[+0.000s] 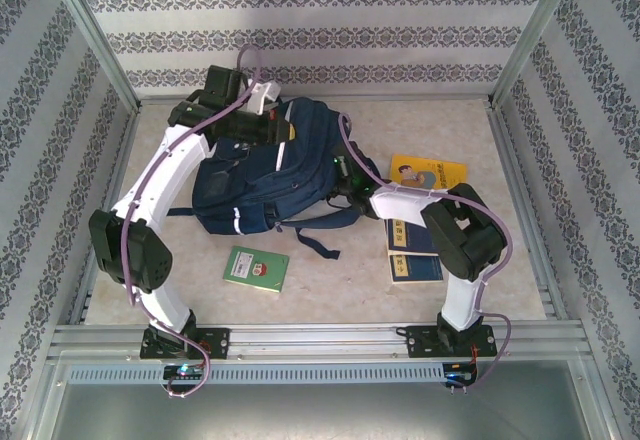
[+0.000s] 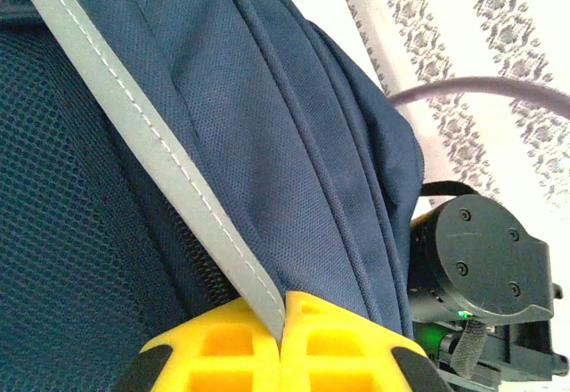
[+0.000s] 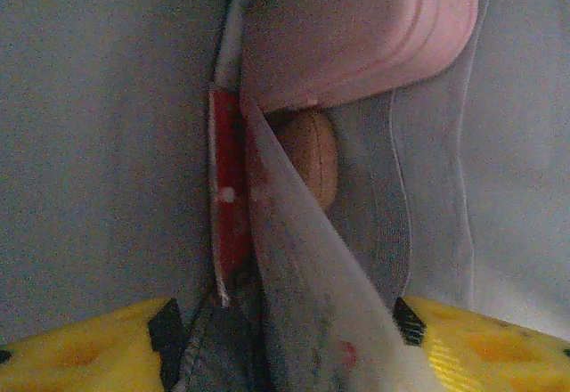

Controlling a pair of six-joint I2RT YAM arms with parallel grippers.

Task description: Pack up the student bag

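My left gripper lowers the grey piece of trim toward the yellow book's side next, down over the bag's opening, and releases it, as the red-covered book stands inside.
The student bag lies in the middle of the table, navy blue with dark straps trailing toward the front. My left gripper is at the bag's far top end, shut on a grey trim strip of the bag's edge. My right gripper is pushed into the bag's opening on its right side, and its yellow fingers stand wide apart, open. Between them stands a thin book with a red cover and pale pages, splayed slightly; I cannot tell whether the pads touch it.
Inside the bag sit a pink case and a brownish round thing. On the table, a green booklet lies in front of the bag, a yellow book to its right, and blue books under the right arm.
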